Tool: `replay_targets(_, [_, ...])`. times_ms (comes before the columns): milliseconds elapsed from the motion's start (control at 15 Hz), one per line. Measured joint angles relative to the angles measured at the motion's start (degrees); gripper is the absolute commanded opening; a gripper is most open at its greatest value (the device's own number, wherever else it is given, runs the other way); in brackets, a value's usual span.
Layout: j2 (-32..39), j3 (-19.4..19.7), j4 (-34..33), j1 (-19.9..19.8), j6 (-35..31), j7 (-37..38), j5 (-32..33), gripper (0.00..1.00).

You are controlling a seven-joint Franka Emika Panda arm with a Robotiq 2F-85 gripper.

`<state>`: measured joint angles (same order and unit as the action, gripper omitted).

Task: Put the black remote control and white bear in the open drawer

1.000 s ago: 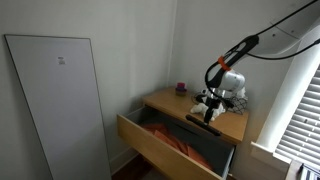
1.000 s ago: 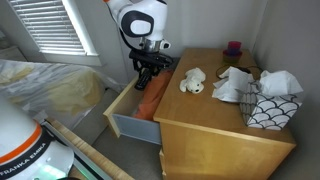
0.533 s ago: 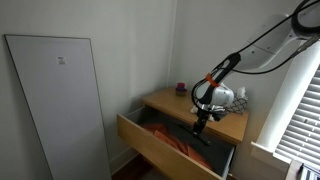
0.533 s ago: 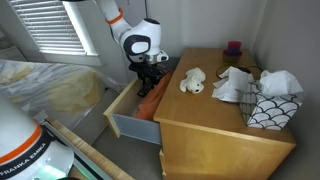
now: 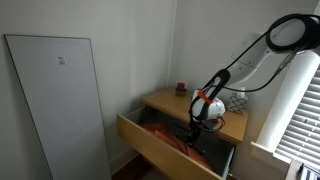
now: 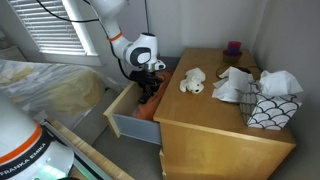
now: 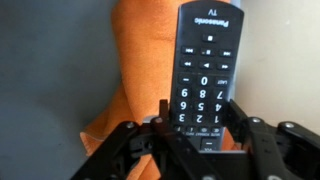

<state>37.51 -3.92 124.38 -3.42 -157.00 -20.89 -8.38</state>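
Observation:
The remote already hangs over the orange cloth in the drawer, so next my gripper lowers a little and releases the remote's lower end.
My gripper is shut on the lower end of the black remote control, a Panasonic remote with white number keys. In both exterior views the gripper is down inside the open drawer, a wide tan wood drawer with orange cloth in it. The white bear lies on the dresser top next to the drawer. In exterior view 1 the arm hides it.
On the dresser top stand a black-and-white scale-patterned tissue box, white crumpled tissues and a small purple item. A window with blinds is beside the dresser. A white panel leans on the wall.
The gripper has moved down from above the dresser edge into the open drawer, still holding the remote. The bear has not moved.

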Motion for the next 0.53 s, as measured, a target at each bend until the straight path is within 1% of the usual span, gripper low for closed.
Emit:
replay_targets(133, [2.3, 0.5, -1.8, 1.1, 0.0, 2.7, 3.0, 0.31])
replay_targets(200, [3.3, 0.6, -2.6, 1.4, 0.1, 3.6, 4.1, 0.81])
replay_targets(267, [4.2, 0.7, -3.4, 1.7, 0.1, 4.3, 5.0, 0.83])
replay_targets(333, [5.0, 0.7, -4.1, 1.8, 0.2, 4.9, 5.7, 0.89])
replay_targets(400, [5.5, 0.7, -4.7, 1.8, 0.4, 5.1, 6.0, 0.97])
replay_targets(467, [5.7, 0.6, -5.0, 1.8, 0.4, 5.1, 6.1, 1.00])
replay_targets(533, [5.6, 0.6, -5.2, 1.8, 0.4, 5.1, 6.3, 1.00])
